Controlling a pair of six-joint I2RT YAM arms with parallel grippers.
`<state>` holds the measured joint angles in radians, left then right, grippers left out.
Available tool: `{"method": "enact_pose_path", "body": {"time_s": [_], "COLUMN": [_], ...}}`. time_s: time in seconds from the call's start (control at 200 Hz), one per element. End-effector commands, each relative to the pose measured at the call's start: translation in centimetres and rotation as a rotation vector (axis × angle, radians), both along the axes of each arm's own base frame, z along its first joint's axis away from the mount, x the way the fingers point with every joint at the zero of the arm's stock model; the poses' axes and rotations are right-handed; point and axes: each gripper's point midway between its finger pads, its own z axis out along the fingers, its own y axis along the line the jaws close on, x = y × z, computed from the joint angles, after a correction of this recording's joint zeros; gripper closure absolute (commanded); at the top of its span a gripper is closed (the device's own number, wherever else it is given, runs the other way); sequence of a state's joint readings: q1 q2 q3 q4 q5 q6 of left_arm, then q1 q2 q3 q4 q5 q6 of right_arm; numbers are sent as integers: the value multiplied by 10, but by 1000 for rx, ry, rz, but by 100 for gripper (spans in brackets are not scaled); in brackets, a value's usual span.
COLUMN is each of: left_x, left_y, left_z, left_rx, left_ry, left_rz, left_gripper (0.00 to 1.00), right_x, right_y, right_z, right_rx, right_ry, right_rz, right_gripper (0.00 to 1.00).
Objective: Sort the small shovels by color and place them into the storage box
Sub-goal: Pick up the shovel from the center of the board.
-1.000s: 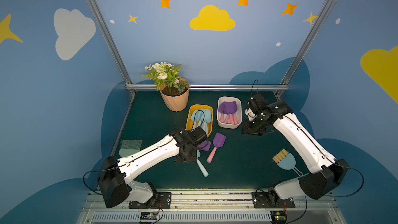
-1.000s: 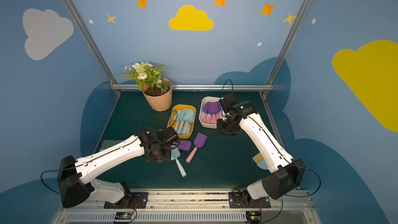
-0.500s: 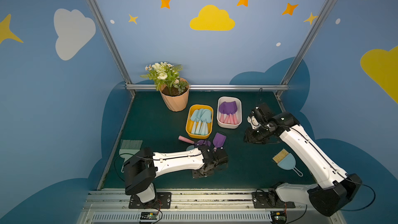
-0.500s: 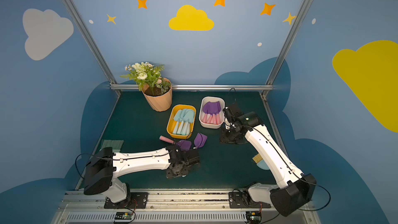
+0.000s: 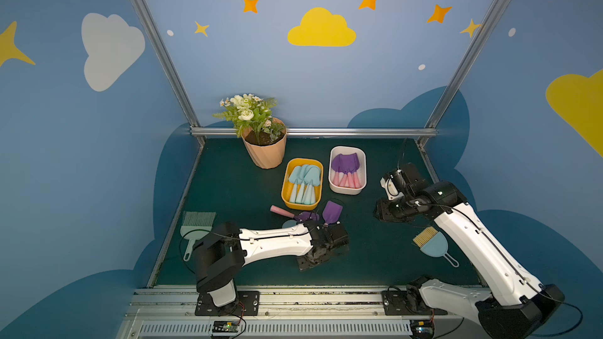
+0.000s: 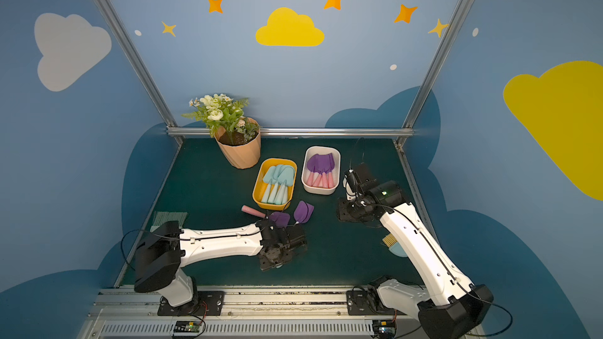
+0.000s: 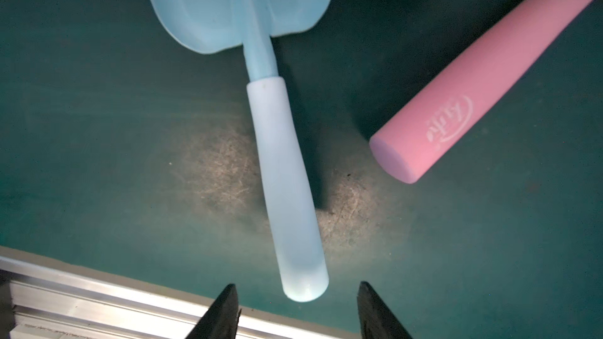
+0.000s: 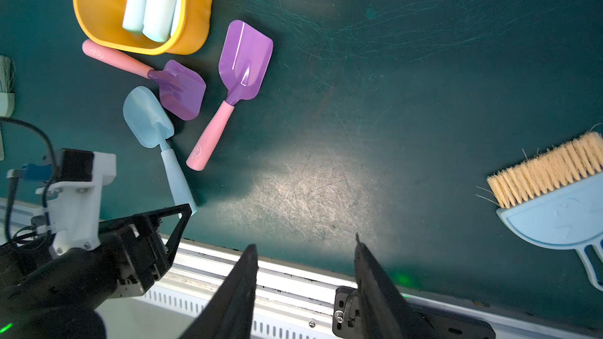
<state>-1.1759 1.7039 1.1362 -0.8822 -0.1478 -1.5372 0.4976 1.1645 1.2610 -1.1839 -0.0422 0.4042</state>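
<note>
My left gripper needs to go down next over the near end of the blue shovel's handle and close, since only the pale handle's tip is between its open fingers.
Three small shovels lie loose on the green mat in front of the boxes: a light blue shovel (image 8: 148, 119), a purple one (image 8: 244, 60) with a pink handle, and a second purple one (image 8: 179, 89). My left gripper (image 7: 295, 286) is open and low over the mat. The tip of the blue shovel's pale handle (image 7: 287, 190) lies just between its fingertips, ungripped. In both top views my left gripper (image 5: 313, 256) (image 6: 275, 257) covers most of that shovel. The yellow storage box (image 5: 284, 190) holds several blue shovels, the white box (image 5: 346, 191) several purple ones. My right gripper (image 8: 303, 244) is open and empty, right of the boxes.
A potted plant (image 5: 266, 151) stands at the back left of the boxes. A mint-green brush (image 5: 195, 226) lies at the mat's left edge. A blue brush with tan bristles (image 5: 430, 244) lies at the right, beside my right arm. The metal rail (image 8: 293, 275) borders the mat's front.
My left arm has swung from beside the yellow box down to the front of the mat, at the blue shovel's handle end. My right arm has drawn back a little from the white box.
</note>
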Motion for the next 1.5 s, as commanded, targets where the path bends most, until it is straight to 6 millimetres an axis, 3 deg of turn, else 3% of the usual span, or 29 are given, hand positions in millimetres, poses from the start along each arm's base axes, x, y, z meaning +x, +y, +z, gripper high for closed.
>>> {"method": "enact_pose_path", "body": {"time_s": [0.0,0.205,0.471,1.497], "left_x": [-3,-2,2,0], "left_y": [4,11,1,13], "left_z": [-9,-17,-22,-24], "left_rx": [1,-17,-54,-60], "left_ry": [35,48,51,38], "left_rz": [6,17,-4,9], "left_gripper": [49,49,51,81], "right_x": [5,7,12,11], "right_y": [0,1,3,8], "right_z": [1,-1,-1,-5], "right_rx": [-4,-5,-10,9], "right_ry": [-25,-16,-12,14], "right_rz": [7,6,8,20], "right_gripper": [51,51,51,51]}}
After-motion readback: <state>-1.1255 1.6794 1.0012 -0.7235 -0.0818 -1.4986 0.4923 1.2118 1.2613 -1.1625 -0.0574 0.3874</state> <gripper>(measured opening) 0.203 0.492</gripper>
